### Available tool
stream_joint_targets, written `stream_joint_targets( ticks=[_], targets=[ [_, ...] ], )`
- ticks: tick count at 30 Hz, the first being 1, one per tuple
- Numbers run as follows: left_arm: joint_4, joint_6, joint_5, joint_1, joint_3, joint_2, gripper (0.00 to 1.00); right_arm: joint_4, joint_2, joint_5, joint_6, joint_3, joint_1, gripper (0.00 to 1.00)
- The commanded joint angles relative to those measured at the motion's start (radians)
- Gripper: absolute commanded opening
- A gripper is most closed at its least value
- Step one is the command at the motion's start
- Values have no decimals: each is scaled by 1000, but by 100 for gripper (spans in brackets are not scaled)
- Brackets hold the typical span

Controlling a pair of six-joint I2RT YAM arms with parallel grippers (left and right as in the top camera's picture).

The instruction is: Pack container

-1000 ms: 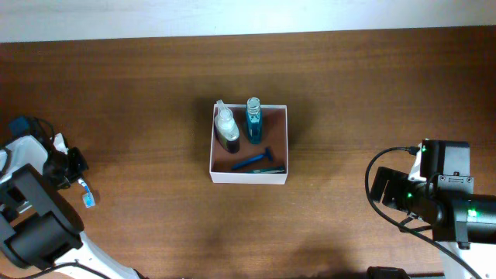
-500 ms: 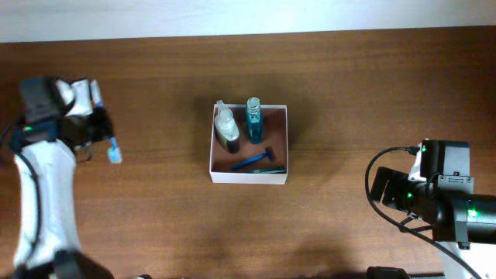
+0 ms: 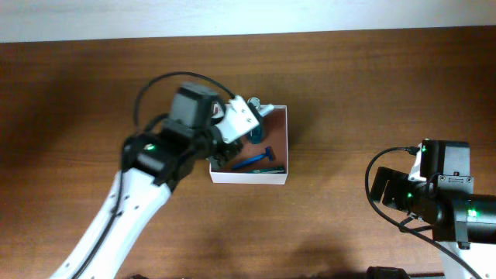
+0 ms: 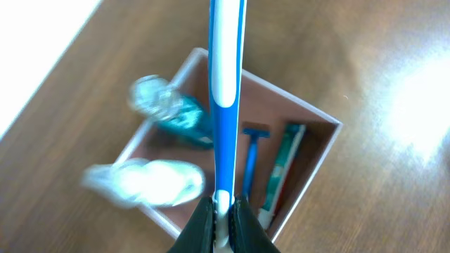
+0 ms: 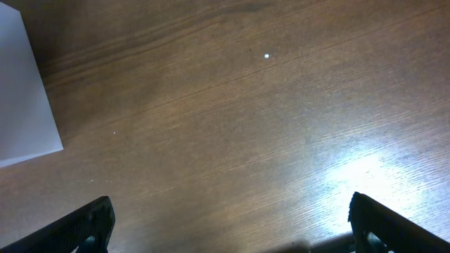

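My left gripper goes down into the box next, shifting to the right in the overhead view, toward the gap where the box's bare bottom shows between razor [image 4: 249,161] and tube.
The container [image 3: 282,147] is a white-walled square box with a reddish-brown inside, at the table's middle. In it are a blue bottle [image 4: 176,112], a clear bottle [image 4: 151,181], a blue razor [image 4: 249,161] and a green-and-white tube [image 4: 281,169]. My left gripper [image 4: 223,211] is shut on a blue-and-white toothbrush [image 4: 226,84] and holds it above the box, over its rim [image 4: 281,93]. In the overhead view the left gripper [image 3: 232,128] covers the box's left part. My right gripper [image 5: 232,232] is open and empty over bare wood, right of the box's outer wall [image 5: 24,98].
The right arm [image 3: 434,194] with its cables sits at the table's right front. The brown wooden table ends at a pale strip along the far edge [image 3: 248,17]. The left arm's body [image 3: 147,194] stretches from the front left up to the box.
My left arm has swung from the table's far left to over the container, carrying the toothbrush. The right arm has not moved.
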Motion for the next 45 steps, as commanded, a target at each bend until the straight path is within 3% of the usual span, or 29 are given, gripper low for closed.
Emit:
stream_joint_targets(
  ticks=[1, 12, 14, 17, 20, 25, 29, 34, 35, 37, 39, 45],
  targets=[
    [9, 63, 0, -60, 2, 110, 1, 1, -1, -3, 2, -3, -8, 99],
    [97, 62, -91, -87, 2, 372, 2, -2, -1, -3, 2, -3, -8, 99],
    [92, 62, -91, -87, 2, 373, 19, -2, -1, -3, 2, -3, -8, 99],
    [87, 62, -101, -87, 2, 373, 28, -2, -1, -3, 2, -3, -8, 99],
    [61, 50, -159, -87, 7, 357, 29, -2, -1, -3, 2, -3, -8, 99],
    [-16, -129, -309, -78, 44, 211, 29, 5, -1, -3, 2, -3, -8, 99],
    [-29, -270, -316, -11, 44, 47, 31, 51, 3, -29, 2, -1, -6, 98],
    [-29, -422, -315, 183, 44, -64, 49, 142, 125, -83, 2, 8, -5, 98],
    [-32, -441, -315, 229, 44, -64, 56, 169, 163, -83, 2, 12, -5, 99],
    [-36, -459, -315, 298, 43, -55, 99, 227, 251, -83, 2, 24, -5, 98],
    [-35, -489, -314, 391, 43, -21, 100, 298, 362, -82, 2, 35, -6, 99],
    [-31, -544, -316, 448, 43, 20, 100, 402, 413, -100, -65, 40, -6, 99]
  ],
)
